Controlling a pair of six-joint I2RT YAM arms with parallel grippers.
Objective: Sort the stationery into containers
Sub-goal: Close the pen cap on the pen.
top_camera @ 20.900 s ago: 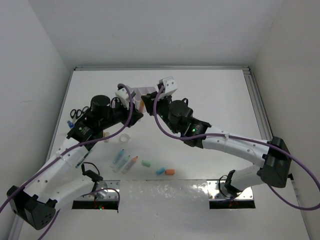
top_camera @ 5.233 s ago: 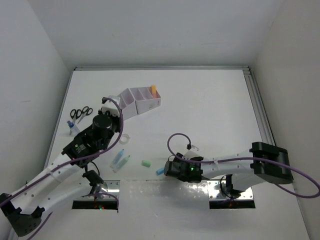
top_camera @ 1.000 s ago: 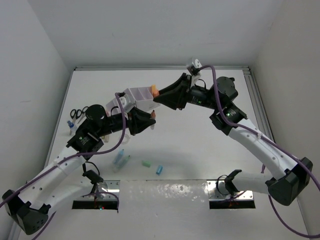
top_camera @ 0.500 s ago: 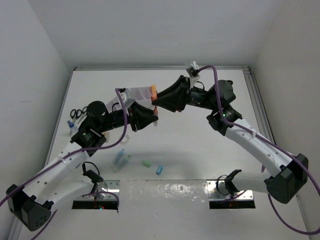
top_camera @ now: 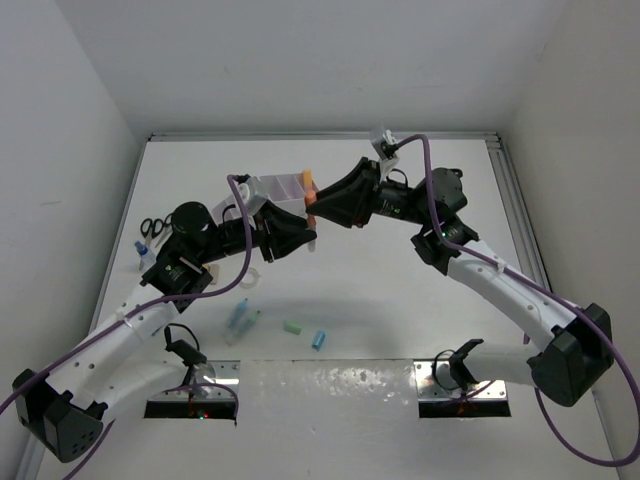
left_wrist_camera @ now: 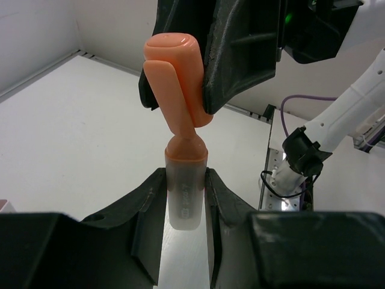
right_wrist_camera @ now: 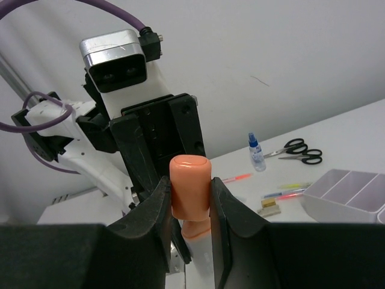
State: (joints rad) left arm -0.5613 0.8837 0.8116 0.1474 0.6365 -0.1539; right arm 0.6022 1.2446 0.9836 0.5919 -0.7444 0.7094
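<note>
My left gripper works the marker's neck into the orange cap (top_camera: 311, 202) (left_wrist_camera: 175, 78) next and releases the marker's body, as the cap sits tilted just above this gripper.
The left gripper holds an uncapped marker and the right gripper its orange cap in the air in front of the organiser (top_camera: 272, 188). My left gripper (left_wrist_camera: 186, 180) is shut on its pale translucent body (left_wrist_camera: 186, 195). My right gripper (right_wrist_camera: 190, 186) is shut on its orange cap (right_wrist_camera: 190, 183), which sits tilted over an orange neck (left_wrist_camera: 186, 146). In the top view the left gripper (top_camera: 302, 231) and the right gripper (top_camera: 313, 206) meet tip to tip. A green capsule (top_camera: 292, 327), a blue capsule (top_camera: 320, 339) and pastel pens (top_camera: 240, 318) lie on the near table.
Black scissors (top_camera: 160, 226), a blue-capped bottle (top_camera: 142, 250) and a clear tape ring (top_camera: 248, 277) lie at the left. The right wrist view shows the scissors (right_wrist_camera: 299, 150), the bottle (right_wrist_camera: 256, 152), more pens (right_wrist_camera: 286, 194) and the organiser's compartments (right_wrist_camera: 355, 191). Walls enclose the table.
Over the last second the left gripper has moved slightly right with the marker, and the right gripper has shifted slightly; the left stays closed on the marker, the right on its cap.
</note>
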